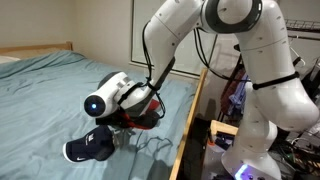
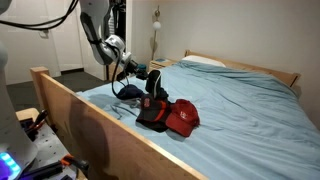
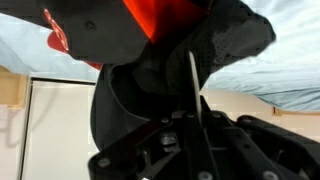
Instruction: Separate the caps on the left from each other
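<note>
The wooden bar (image 1: pixel 190 122) is back of my gripper, by the base, so my gripper needs to move back toward it and let go of the black cap's edge.
Three caps lie on the blue bed sheet near the wooden side rail. A navy cap (image 1: pixel 88 148) (image 2: pixel 128 90) lies apart from the others. A black cap (image 1: pixel 143 118) (image 2: pixel 152 108) and a red cap (image 1: pixel 150 100) (image 2: pixel 182 118) are pressed together. My gripper (image 1: pixel 138 103) (image 2: pixel 152 82) is right at the black and red pair. In the wrist view the fingers (image 3: pixel 192 70) look shut on the edge of the black cap (image 3: pixel 230 40), with the red cap (image 3: pixel 150 20) just behind it. The fingertips are hidden by fabric.
The wooden bed rail (image 1: pixel 195 110) (image 2: pixel 80 110) runs beside the caps. A headboard (image 2: pixel 262 68) and a pillow (image 2: pixel 205 62) are at the far end. Equipment and cables (image 1: pixel 232 100) stand beside the bed by the robot base.
</note>
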Tool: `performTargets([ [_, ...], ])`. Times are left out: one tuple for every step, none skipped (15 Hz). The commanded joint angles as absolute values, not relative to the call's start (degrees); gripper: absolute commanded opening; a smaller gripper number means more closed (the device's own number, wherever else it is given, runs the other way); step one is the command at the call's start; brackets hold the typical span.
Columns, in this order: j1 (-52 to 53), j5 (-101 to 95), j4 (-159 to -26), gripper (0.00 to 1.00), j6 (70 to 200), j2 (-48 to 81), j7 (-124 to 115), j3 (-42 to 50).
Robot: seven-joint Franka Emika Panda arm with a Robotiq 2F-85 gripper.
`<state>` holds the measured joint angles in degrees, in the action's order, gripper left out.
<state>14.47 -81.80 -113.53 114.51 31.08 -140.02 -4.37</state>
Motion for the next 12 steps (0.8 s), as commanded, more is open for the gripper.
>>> performTargets([
  [13.15, -82.06, -120.27, 0.02, 111.54, 28.04, -140.11, -5.44],
  [13.0, -81.89, -121.29, 0.01, 110.84, 27.79, -139.66, -5.63],
  [13.14, -82.1, -122.49, 0.02, 109.65, 27.31, -139.94, -5.61],
  [13.24, -81.52, -124.1, 0.01, 108.26, 26.22, -139.69, -5.84],
  [13.36, -81.89, -126.15, 0.01, 107.55, 24.54, -140.56, -6.2],
  [13.52, -82.5, -127.82, 0.01, 107.02, 23.27, -141.43, -6.51],
  [13.64, -83.92, -129.58, 0.02, 107.19, 21.99, -143.64, -6.81],
  [13.37, -84.53, -130.69, 0.31, 108.18, 21.17, -145.87, -7.2],
  [13.09, -85.6, -131.55, 0.32, 109.4, 20.53, -149.49, -7.47],
  [13.02, -87.48, -132.49, 0.37, 110.04, 19.91, -153.45, -7.63],
  [12.98, -89.07, -133.21, 0.43, 110.04, 19.51, -157.32, -7.83],
  [12.17, -87.72, -129.45, 0.5, 109.95, 16.26, -150.96, -8.27],
])
